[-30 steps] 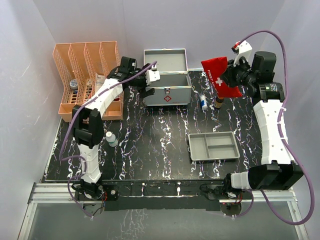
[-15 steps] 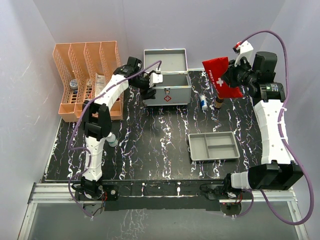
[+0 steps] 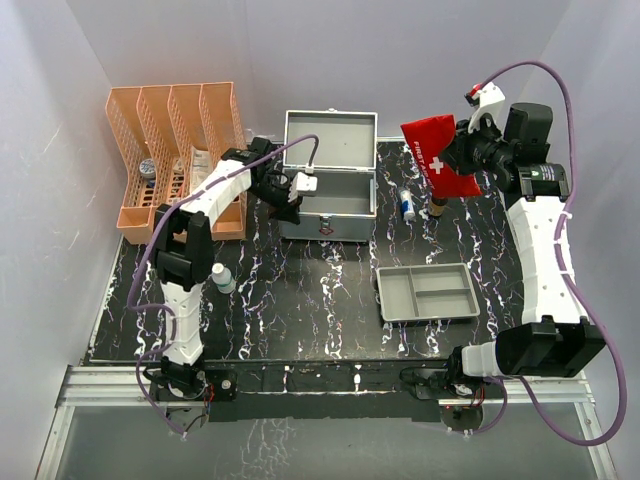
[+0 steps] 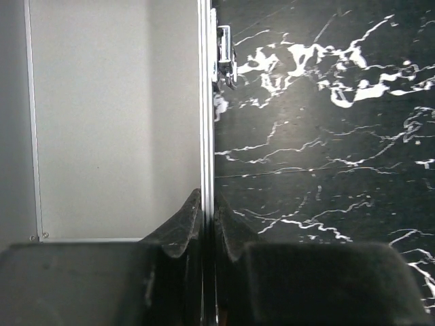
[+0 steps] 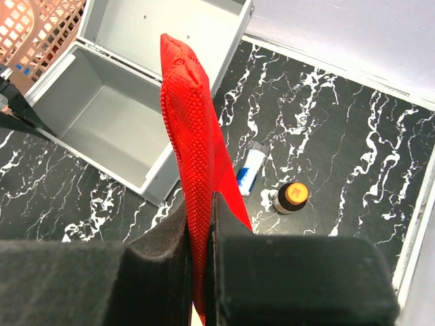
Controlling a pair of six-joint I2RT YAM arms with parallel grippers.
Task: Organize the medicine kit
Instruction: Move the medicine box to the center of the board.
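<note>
The robot's right gripper should next swing the pouch [image 5: 194,136] to the left in the top view, over the kit's empty inside below, turning as it goes, then lower the pouch and let it go.
The medicine kit [image 3: 340,190] is a silver-grey metal case standing open at the back middle of the table, lid raised behind it. Its grey inside [image 4: 115,122] holds nothing. My left gripper [image 3: 291,198] is shut on the kit's front wall at the left front corner. In the left wrist view this gripper [image 4: 206,207] is shut on the kit's thin metal wall, one finger inside and one outside, with the latch [image 4: 224,58] further along the rim. My right gripper [image 3: 458,155] hangs to the right of the kit and is shut on a red first-aid pouch [image 5: 194,136], held edge-up above the table.
An orange file rack [image 3: 175,160] stands at the back left. A small bottle [image 3: 222,278] sits near the left arm. A blue-white tube [image 5: 250,172] and an orange-capped brown bottle [image 5: 293,197] lie right of the kit. A grey divided tray [image 3: 428,292] sits front right.
My left gripper has shut on the front wall of the kit and pulled the kit toward the front. The kit now sits slightly lower-left with its inside showing. The right arm has held still.
</note>
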